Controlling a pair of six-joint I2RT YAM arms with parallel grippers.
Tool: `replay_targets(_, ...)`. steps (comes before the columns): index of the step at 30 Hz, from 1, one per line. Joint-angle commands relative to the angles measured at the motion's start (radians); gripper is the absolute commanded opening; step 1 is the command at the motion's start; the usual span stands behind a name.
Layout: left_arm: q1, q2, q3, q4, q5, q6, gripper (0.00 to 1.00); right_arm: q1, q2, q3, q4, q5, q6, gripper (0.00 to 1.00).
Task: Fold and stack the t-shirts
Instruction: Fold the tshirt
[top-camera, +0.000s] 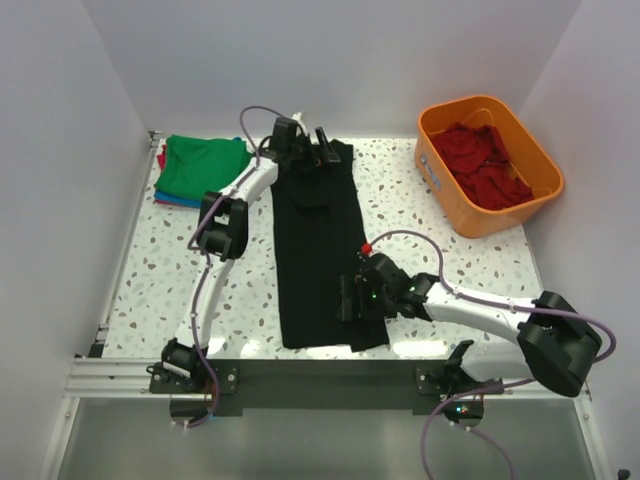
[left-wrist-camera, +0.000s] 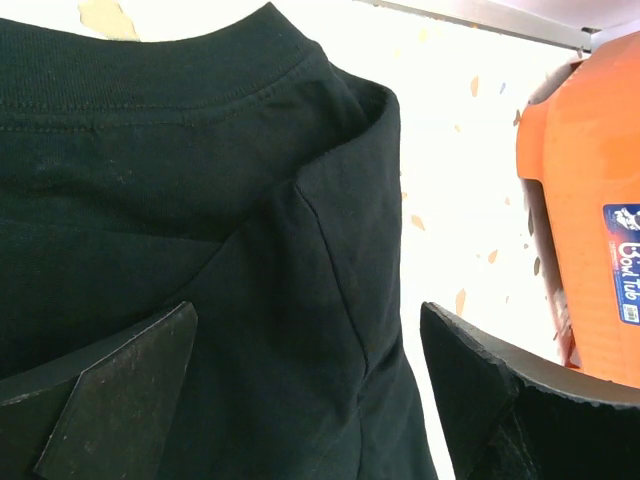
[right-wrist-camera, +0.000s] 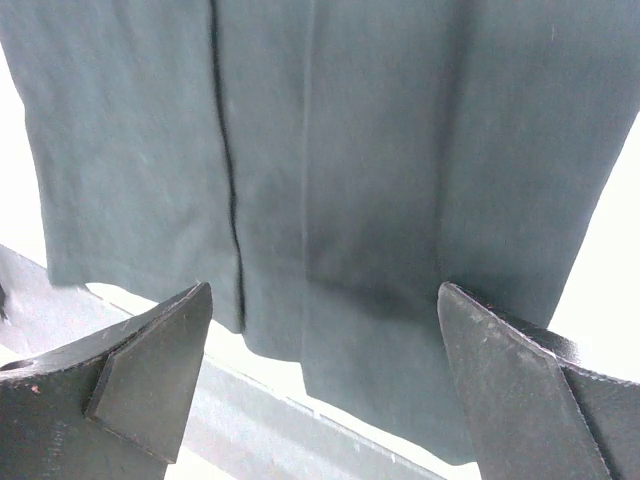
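My left gripper should next go back from the collar along the folded t-shirt and down onto the hem's uncovered corner, since my right gripper is already by the other one.
A black t-shirt (top-camera: 318, 250) lies folded into a long strip down the middle of the table, collar at the far end. My left gripper (top-camera: 312, 152) is open over the collar end; its wrist view shows the collar and a folded sleeve (left-wrist-camera: 300, 250) between the spread fingers (left-wrist-camera: 120, 390). My right gripper (top-camera: 350, 297) is open over the shirt's near hem; its wrist view shows the hem (right-wrist-camera: 330, 250) between the spread fingers (right-wrist-camera: 500, 380). A stack of folded shirts, green on top (top-camera: 200, 165), sits at the far left.
An orange tub (top-camera: 488, 165) holding red shirts (top-camera: 485, 160) stands at the far right; its side shows in the left wrist view (left-wrist-camera: 590, 220). The table's near metal rail (top-camera: 300, 375) runs just below the shirt's hem. White walls enclose the table.
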Motion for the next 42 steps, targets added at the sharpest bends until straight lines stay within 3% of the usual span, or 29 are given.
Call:
replay_targets(1,0.026,0.06,-0.046,-0.027,-0.009,0.0,1.0,0.009,-0.049,0.045,-0.118,-0.036,0.007,0.99)
replay_targets(8,0.009,-0.139,-0.086,-0.013,0.019,0.035,1.0,0.006,-0.118,0.124,-0.268,0.062,-0.057,0.99)
replay_targets(12,-0.022,-0.326,-0.112,-0.094,-0.033,0.115,1.0,0.008,-0.167,0.136,-0.355,0.13,-0.105,0.99)
replay_targets(16,-0.051,-0.535,-0.262,-0.163,-0.099,0.185,1.0,0.008,-0.234,0.154,-0.474,0.216,-0.1,0.99)
replay_targets(19,-0.086,-0.762,-0.528,-0.176,-0.174,0.199,1.0,0.005,-0.292,0.122,-0.492,0.187,-0.091,0.99)
replay_targets(20,-0.117,-0.831,-0.719,-0.161,-0.205,0.185,1.0,0.005,-0.299,0.099,-0.5,0.182,-0.087,0.99)
replay_targets(22,-0.16,-1.028,-0.926,-0.078,-0.294,0.149,1.0,-0.001,-0.3,0.078,-0.523,0.168,-0.064,0.98)
replay_targets(23,-0.202,-1.086,-1.098,-0.067,-0.303,0.107,1.0,-0.001,-0.297,0.053,-0.524,0.144,-0.059,0.96)
replay_targets(25,-0.246,-1.23,-1.259,-0.074,-0.329,0.038,1.0,-0.006,-0.3,0.029,-0.503,0.097,-0.059,0.91)
replay_targets(26,-0.284,-1.273,-1.408,-0.074,-0.34,-0.023,1.0,-0.007,-0.306,0.004,-0.492,0.077,-0.057,0.84)
replay_targets(29,-0.374,-1.419,-1.643,-0.096,-0.346,-0.158,1.0,-0.009,-0.316,-0.042,-0.448,0.032,-0.053,0.74)
replay_targets(31,-0.419,-1.506,-1.728,-0.117,-0.346,-0.227,1.0,-0.012,-0.311,-0.057,-0.42,0.032,-0.053,0.71)
replay_targets(32,-0.46,-1.531,-1.793,-0.125,-0.345,-0.296,1.0,-0.012,-0.308,-0.066,-0.408,0.032,-0.056,0.63)
replay_targets(36,-0.52,-1.618,-1.893,-0.139,-0.325,-0.391,0.98,-0.017,-0.253,-0.094,-0.293,-0.017,-0.059,0.56)
replay_targets(38,-0.537,-1.625,-1.928,-0.134,-0.314,-0.422,0.89,-0.021,-0.221,-0.097,-0.264,-0.022,-0.059,0.49)
replay_targets(42,-0.574,-1.593,-1.96,-0.074,-0.259,-0.445,0.7,-0.024,-0.173,-0.103,-0.254,-0.02,-0.06,0.46)
